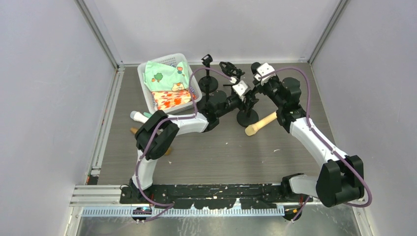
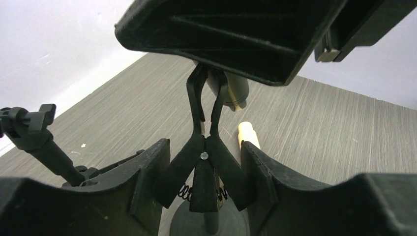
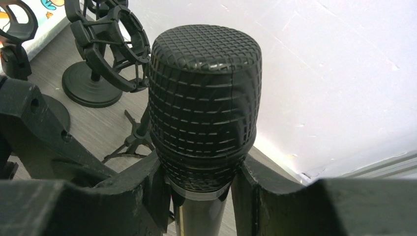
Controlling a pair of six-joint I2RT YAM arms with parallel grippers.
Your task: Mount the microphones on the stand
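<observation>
The black microphone (image 3: 204,103) has its lower end just behind the clip's parted upper prongs, so my right gripper will next lower the microphone and pull it back into those prongs to release it.
My right gripper (image 1: 257,73) (image 3: 199,182) is shut on a black microphone (image 3: 204,103), just below its mesh head, and holds it above a round-based stand (image 1: 247,118). My left gripper (image 1: 247,100) (image 2: 205,167) is shut on the handles of that stand's spring clip (image 2: 205,147). The clip's upper prongs stand slightly apart. The microphone's lower end (image 2: 231,91) sits right behind them. A cream microphone (image 1: 260,123) (image 2: 247,133) lies on the table beside the stand's base. A white microphone (image 1: 140,116) lies at the left.
A white basket (image 1: 147,93) with patterned cloths stands at the back left. A stand with a clip holder (image 1: 207,78) (image 2: 34,132) and a shock-mount stand (image 1: 230,69) (image 3: 110,44) stand behind. A small tripod (image 3: 133,140) is nearby. Walls close the table in.
</observation>
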